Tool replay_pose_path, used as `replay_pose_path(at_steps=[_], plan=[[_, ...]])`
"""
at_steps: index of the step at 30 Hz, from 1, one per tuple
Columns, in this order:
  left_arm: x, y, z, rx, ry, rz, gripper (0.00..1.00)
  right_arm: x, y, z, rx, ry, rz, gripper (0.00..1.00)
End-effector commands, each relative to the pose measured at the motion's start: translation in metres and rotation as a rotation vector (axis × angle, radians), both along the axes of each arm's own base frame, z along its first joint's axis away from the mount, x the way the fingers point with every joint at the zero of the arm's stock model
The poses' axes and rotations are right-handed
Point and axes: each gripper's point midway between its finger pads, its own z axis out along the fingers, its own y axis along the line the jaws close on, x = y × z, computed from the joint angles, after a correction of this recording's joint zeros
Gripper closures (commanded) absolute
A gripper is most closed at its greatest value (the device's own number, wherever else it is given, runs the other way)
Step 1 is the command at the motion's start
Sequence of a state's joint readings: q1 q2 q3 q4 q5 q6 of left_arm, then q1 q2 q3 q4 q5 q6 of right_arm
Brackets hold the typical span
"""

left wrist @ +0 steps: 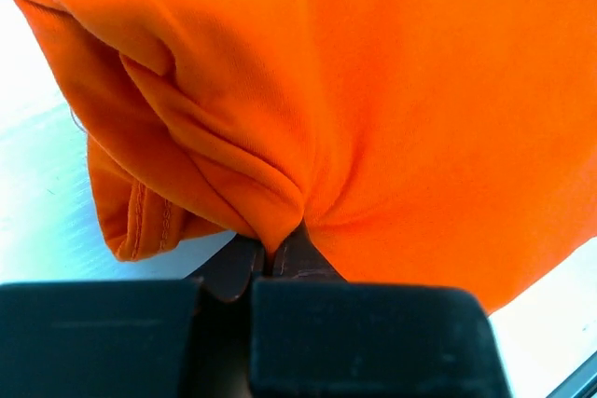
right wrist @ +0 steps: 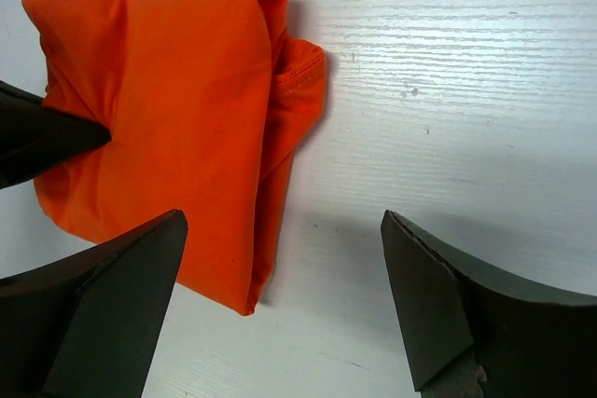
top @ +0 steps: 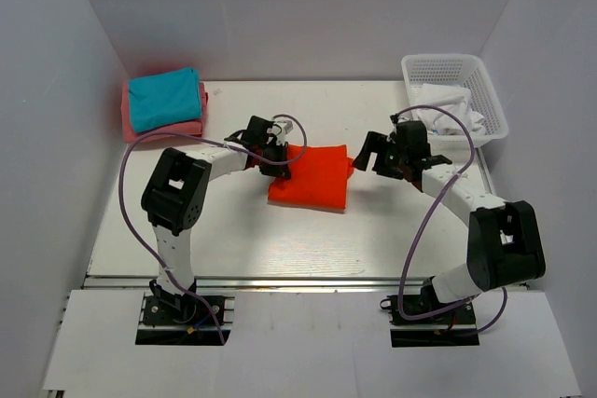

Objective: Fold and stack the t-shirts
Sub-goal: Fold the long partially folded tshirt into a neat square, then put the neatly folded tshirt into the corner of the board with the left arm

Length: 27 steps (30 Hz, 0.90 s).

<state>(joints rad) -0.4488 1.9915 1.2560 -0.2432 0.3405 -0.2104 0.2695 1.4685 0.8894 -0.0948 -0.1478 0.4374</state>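
My left gripper lifts the orange-red shirt outward and to the left in the top view next. It then releases it atop the folded teal shirt (top: 164,101), since the stack stands there.
A folded orange-red t-shirt (top: 312,177) lies at the table's middle. My left gripper (top: 277,157) is shut on its left edge; the left wrist view shows cloth (left wrist: 392,109) pinched between the fingertips (left wrist: 270,253). My right gripper (top: 370,151) is open and empty just right of the shirt; in the right wrist view the shirt (right wrist: 177,128) lies ahead and left of the spread fingers (right wrist: 429,314). A folded teal shirt (top: 165,98) rests on a folded pink one (top: 166,127) at the back left. White shirts (top: 448,109) lie in the basket.
A white plastic mesh basket (top: 485,81) stands at the back right corner. White walls close the table (top: 308,249) at the back and on both sides. Purple cables loop off both arms.
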Motion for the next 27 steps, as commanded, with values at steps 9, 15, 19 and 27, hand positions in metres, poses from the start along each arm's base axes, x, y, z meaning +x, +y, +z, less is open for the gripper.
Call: replay_pose_path(at_steps=[9,15,19,27], plan=[[0.037,0.031,0.081,0.154,-0.275,-0.013,1.00,0.005,-0.011,0.012,-0.031,-0.079,-0.036,0.10],[0.053,0.055,0.125,0.291,-0.394,-0.002,1.00,0.005,-0.026,0.018,-0.063,-0.118,-0.111,0.10],[0.060,0.072,0.144,0.369,-0.445,0.003,1.00,0.005,-0.039,0.020,-0.091,-0.138,-0.187,0.10],[0.079,0.108,0.198,0.495,-0.574,0.063,1.00,0.006,-0.047,0.023,-0.114,-0.156,-0.224,0.10]])
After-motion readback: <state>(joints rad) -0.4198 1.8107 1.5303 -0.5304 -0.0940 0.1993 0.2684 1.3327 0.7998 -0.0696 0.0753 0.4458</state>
